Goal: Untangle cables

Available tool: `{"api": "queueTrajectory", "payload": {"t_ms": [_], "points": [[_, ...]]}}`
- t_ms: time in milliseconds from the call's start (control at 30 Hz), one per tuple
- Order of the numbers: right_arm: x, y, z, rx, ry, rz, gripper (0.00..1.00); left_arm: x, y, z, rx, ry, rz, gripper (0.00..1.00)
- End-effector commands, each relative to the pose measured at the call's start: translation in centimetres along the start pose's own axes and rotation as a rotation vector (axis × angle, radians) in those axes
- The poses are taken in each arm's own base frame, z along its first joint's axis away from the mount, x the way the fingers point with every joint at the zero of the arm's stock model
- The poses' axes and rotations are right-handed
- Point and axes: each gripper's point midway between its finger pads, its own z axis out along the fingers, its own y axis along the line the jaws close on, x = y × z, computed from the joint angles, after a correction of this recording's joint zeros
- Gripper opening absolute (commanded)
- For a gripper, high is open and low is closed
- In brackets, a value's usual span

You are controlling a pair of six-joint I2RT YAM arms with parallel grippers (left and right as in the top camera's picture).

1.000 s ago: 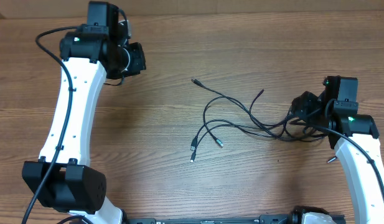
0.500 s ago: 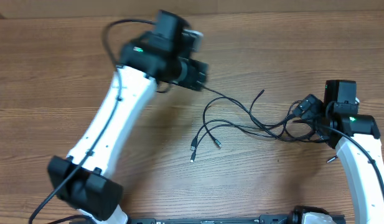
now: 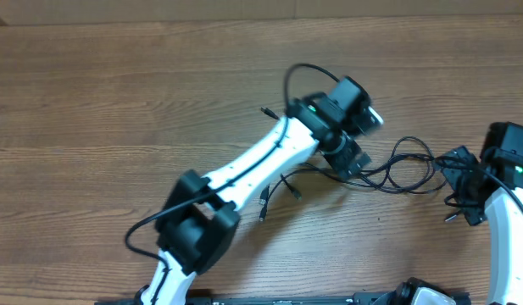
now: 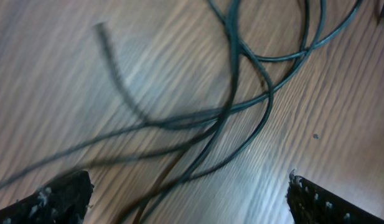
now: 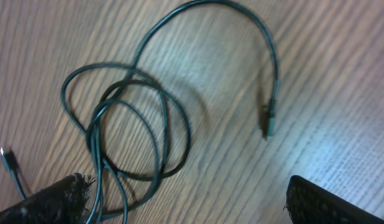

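Observation:
My left gripper is to go down to the middle of the black strands next and close its fingers around them.
Thin black cables [image 3: 409, 190] lie tangled on the wooden table, running from plug ends [image 3: 263, 203] in the middle to loops on the right. My left gripper [image 3: 353, 163] hangs over the middle of the tangle. In the left wrist view its jaws [image 4: 188, 202] stand wide open, with crossing cable strands [image 4: 232, 106] on the table between and ahead of them. My right gripper [image 3: 458, 180] sits at the right end of the tangle, open [image 5: 188, 202]. Cable loops [image 5: 129, 124] lie by its left finger [image 5: 51, 202]. A plug [image 5: 267, 124] lies ahead of it.
The wood-grain table [image 3: 117, 127] runs out to the left and far side. The left arm's white link [image 3: 261, 161] stretches diagonally over the middle, covering part of the cables. A loose plug [image 3: 265, 111] lies just beyond its wrist.
My left arm has swung from the far left to over the tangle, and its jaws have opened. My right gripper has opened and drawn back to the right. The cable loops have stayed about where they were.

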Motion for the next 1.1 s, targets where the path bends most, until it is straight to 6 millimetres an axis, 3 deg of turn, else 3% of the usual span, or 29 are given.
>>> {"api": "queueTrajectory", "payload": {"t_ms": [0,133,367,467,533,667,700,767,900,967,1067], "points": [[-0.9,0.1,-0.9,-0.057,0.006,0.062,1.0,0.5,-1.0,3.4,-0.001,0.036,0.173,1.0],[-1.0,-0.6,-0.9,-0.049,0.019,0.09,1.0,1.5,-1.5,6.2,0.015,0.071,0.223,1.0],[-0.8,-0.7,-0.9,-0.045,0.025,0.083,1.0,4.3,-1.2,9.0,0.036,0.167,0.219,0.99],[-0.8,-0.7,-0.9,-0.045,0.025,0.083,1.0,5.4,-1.6,9.3,0.047,0.208,0.216,0.91],[-0.9,-0.7,-0.9,-0.046,0.024,0.083,1.0,5.9,-1.8,9.2,0.052,0.229,0.215,0.79],[-0.9,-0.6,-0.9,-0.048,0.021,0.083,1.0,7.6,-1.9,8.8,0.061,0.3,0.201,0.37],[-0.9,-0.6,-0.9,-0.048,0.021,0.083,1.0,8.3,-1.4,8.5,0.031,0.337,0.201,0.09],[-0.9,-0.6,-0.9,-0.048,0.021,0.083,1.0,9.1,-0.4,8.2,-0.025,0.378,0.191,0.04],[-1.0,-0.6,-0.9,-0.051,0.02,0.081,1.0,10.2,4.4,5.8,-0.264,0.444,0.039,0.04],[-0.7,0.8,-1.0,-0.126,0.043,-0.02,1.0,9.9,6.1,3.8,-0.279,0.414,-0.09,0.04],[0.2,3.4,-1.6,-0.278,0.086,-0.135,1.0,8.8,6.8,1.3,-0.217,0.342,-0.219,0.04]]}}
